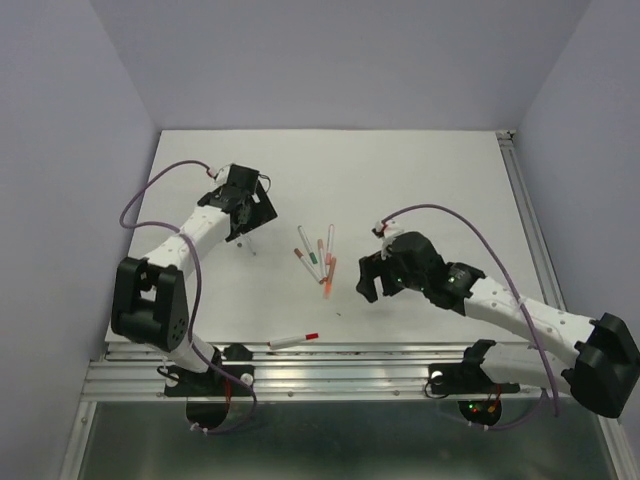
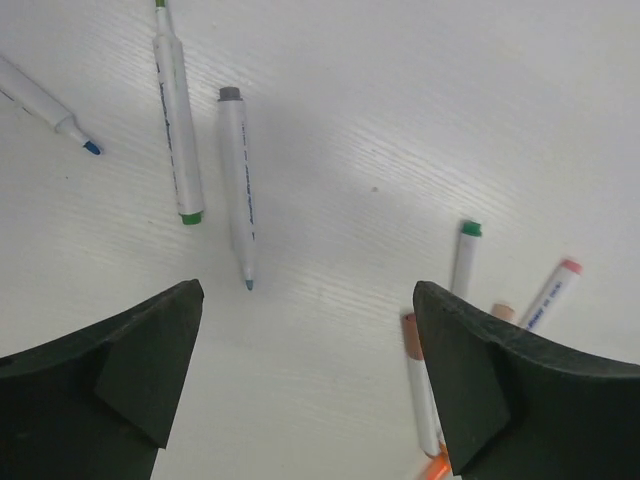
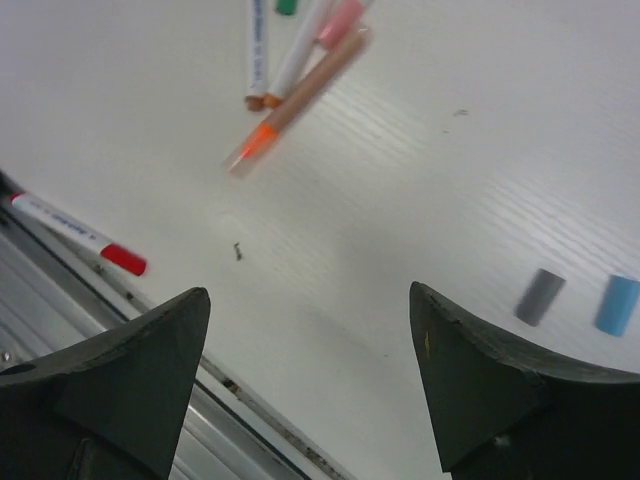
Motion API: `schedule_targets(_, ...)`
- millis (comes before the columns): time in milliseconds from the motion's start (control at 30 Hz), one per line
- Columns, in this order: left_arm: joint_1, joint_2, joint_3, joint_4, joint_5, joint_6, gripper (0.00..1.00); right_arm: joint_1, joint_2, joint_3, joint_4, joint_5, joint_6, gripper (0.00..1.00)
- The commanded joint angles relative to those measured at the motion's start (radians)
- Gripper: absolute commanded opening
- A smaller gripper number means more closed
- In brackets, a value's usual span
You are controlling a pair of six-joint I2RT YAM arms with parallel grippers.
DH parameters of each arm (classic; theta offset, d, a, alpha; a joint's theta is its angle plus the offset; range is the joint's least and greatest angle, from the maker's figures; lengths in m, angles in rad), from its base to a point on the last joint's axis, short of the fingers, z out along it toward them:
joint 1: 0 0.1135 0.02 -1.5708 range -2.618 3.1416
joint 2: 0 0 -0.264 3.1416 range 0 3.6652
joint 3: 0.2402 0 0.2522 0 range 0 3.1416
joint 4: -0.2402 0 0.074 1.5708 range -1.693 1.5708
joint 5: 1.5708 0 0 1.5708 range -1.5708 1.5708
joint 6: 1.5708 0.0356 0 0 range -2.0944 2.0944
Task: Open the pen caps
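Note:
The red-capped pen is clear of the heap of pens, so I will move my right gripper toward the front bar and lower it onto the pen's white body [image 1: 285, 341] [image 3: 60, 225].
Several capped pens [image 1: 320, 258] lie in a loose bunch at the table's middle. In the left wrist view they show a green cap [image 2: 470, 229], a pink cap [image 2: 570, 266] and a brown cap [image 2: 410, 323]. Three uncapped pens lie there too, one with a blue tip [image 2: 238, 185]. A pen with a red cap [image 1: 311, 335] lies near the front edge and also shows in the right wrist view [image 3: 124, 260]. Two loose caps, grey [image 3: 540, 296] and light blue [image 3: 616, 304], lie on the table. My left gripper [image 1: 248, 218] [image 2: 308, 292] is open and empty. My right gripper [image 1: 372, 282] [image 3: 308, 292] is open and empty.
The white table [image 1: 420, 180] ends in a metal rail [image 1: 340, 375] at the front, which also shows in the right wrist view [image 3: 60, 290]. Grey walls stand at the back and both sides.

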Motion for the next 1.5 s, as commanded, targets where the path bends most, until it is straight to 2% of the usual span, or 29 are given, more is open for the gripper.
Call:
schedule_targets(0, -0.016, -0.166, -0.033, -0.048, 0.052, -0.030, 0.99, 0.180, 0.032, 0.084, 0.089, -0.017, -0.134, 0.86)
schedule_targets(133, -0.032, -0.287, -0.097, -0.091, 0.148, -0.084, 0.99, 0.240, 0.068, 0.084, 0.132, -0.016, -0.150, 0.88)
schedule_targets(200, -0.078, -0.359, -0.146, -0.111, 0.178, -0.117, 0.99, 0.243, 0.069, 0.082, 0.133, 0.016, -0.134, 0.89)
schedule_targets(300, -0.169, -0.436, -0.197, -0.166, 0.172, -0.176, 0.99, 0.250, 0.055, 0.065, 0.162, -0.049, -0.183, 0.91)
schedule_targets(400, -0.192, -0.526, -0.255, -0.198, 0.196, -0.205, 0.99, 0.418, 0.092, 0.103, 0.182, -0.004, -0.284, 0.92)
schedule_targets(433, -0.194, -0.575, -0.290, -0.214, 0.151, -0.235, 0.99, 0.513, 0.215, 0.155, 0.199, 0.027, -0.376, 0.92)
schedule_targets(600, -0.192, -0.607, -0.298, -0.252, 0.118, -0.243, 0.99, 0.624, 0.377, 0.275, 0.224, 0.095, -0.450, 0.91)
schedule_targets(800, -0.184, -0.604, -0.300, -0.263, 0.093, -0.226, 0.99, 0.652, 0.561, 0.360, 0.285, 0.073, -0.541, 0.89)
schedule_targets(1300, -0.108, -0.611, -0.366, -0.209, 0.138, -0.190, 0.99, 0.652, 0.761, 0.397, 0.356, 0.225, -0.593, 0.69)
schedule_targets(1467, -0.100, -0.616, -0.362, -0.214, 0.136, -0.182, 0.99, 0.657, 0.783, 0.369, 0.383, 0.265, -0.576, 0.41)
